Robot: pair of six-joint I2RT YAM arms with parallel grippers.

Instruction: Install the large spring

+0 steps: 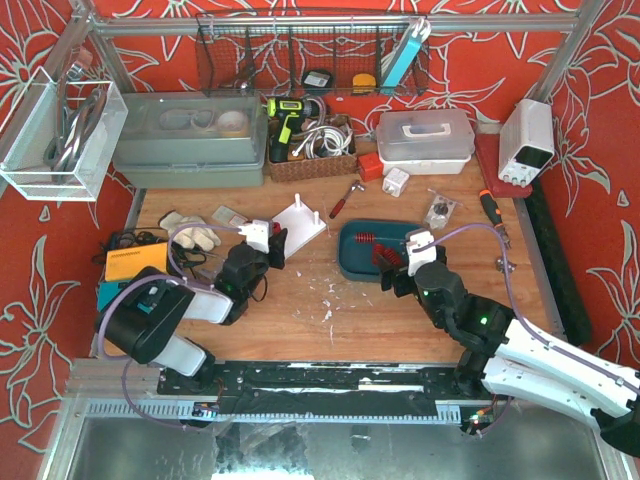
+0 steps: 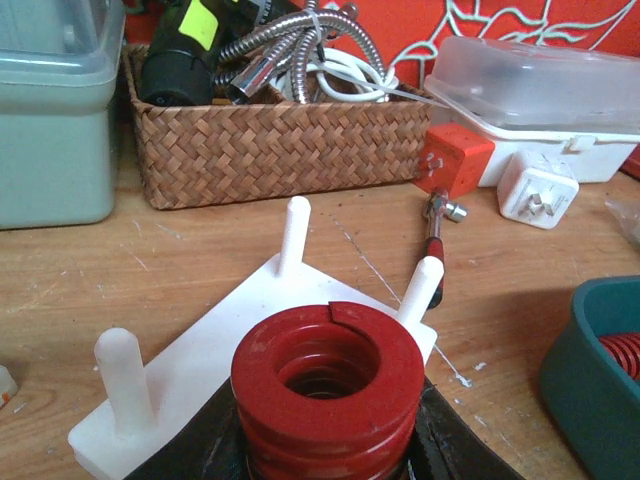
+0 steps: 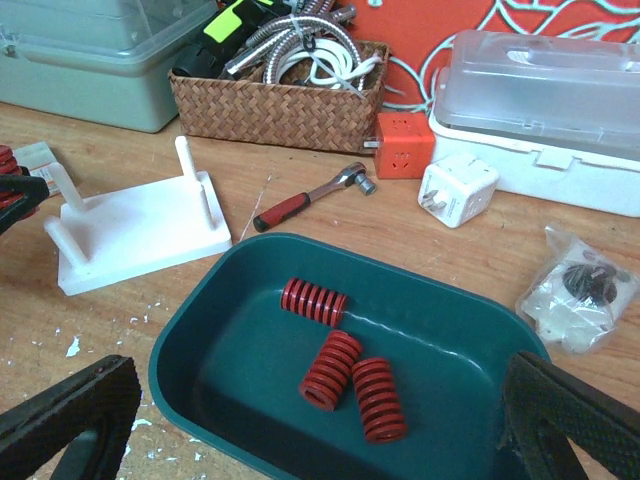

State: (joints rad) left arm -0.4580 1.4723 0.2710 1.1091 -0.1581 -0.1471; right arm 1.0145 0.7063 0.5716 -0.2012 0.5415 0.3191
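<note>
My left gripper moves down toward the plate next, since the coil's middle is open. It slides the spring onto the bare near corner peg and then lets go of it.
The large spring, a thick red coil, stands upright between my left gripper's black fingers, which are shut on its sides. Just beyond it lies the white peg plate with three bare upright pegs; the spring is at the plate's near edge. From above, the left gripper sits beside the plate. My right gripper stands wide open and holds nothing, over the near side of the green tray. Three smaller red springs lie in that tray.
A red-handled ratchet lies between plate and tray. Behind it are a wicker basket, an orange cube, a white plug adapter and a clear lidded box. A bag of parts lies at the right.
</note>
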